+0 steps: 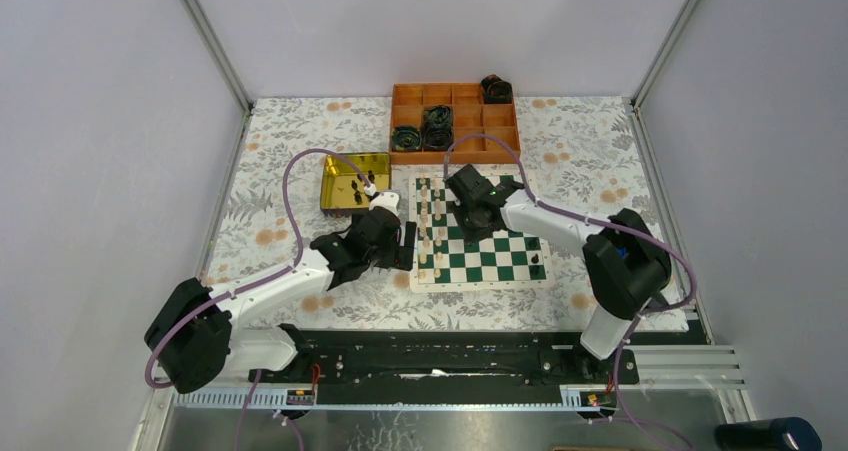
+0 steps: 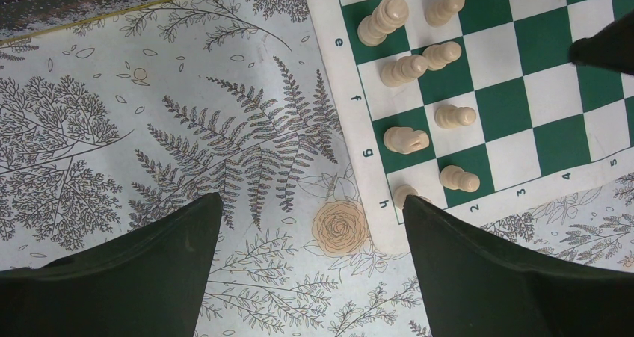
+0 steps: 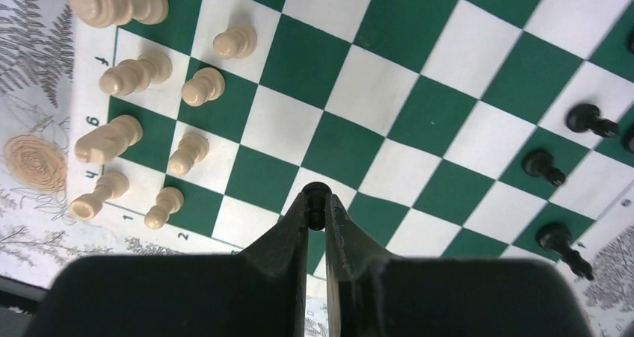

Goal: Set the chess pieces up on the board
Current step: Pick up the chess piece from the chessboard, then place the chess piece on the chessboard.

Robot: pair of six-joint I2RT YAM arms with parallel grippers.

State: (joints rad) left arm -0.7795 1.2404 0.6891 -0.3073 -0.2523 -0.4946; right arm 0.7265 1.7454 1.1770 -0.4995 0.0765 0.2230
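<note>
I will next move my right gripper across, lower it and free its piece, as the bare white square (image 1: 517, 243) (image 3: 505, 212) extending the inner black file lies below, rightward in the top view.
The green and white board (image 1: 505, 256) lies in the middle of the table. Cream-white pieces (image 1: 432, 233) stand in two files along its left side, and they also show in the left wrist view (image 2: 406, 140) and the right wrist view (image 3: 119, 73). A few black pieces (image 3: 544, 165) stand near the board's right edge. My right gripper (image 3: 317, 206) is shut on a small black piece (image 3: 317, 195) and holds it over the board's near squares. My left gripper (image 2: 312, 199) is open and empty, over the tablecloth just left of the board's near left corner.
A shiny yellow tin (image 1: 352, 181) holding a few dark pieces sits left of the board, behind my left gripper. An orange compartment tray (image 1: 455, 96) with dark cable rolls (image 1: 437, 126) stands behind the board. The enclosure walls rise on three sides.
</note>
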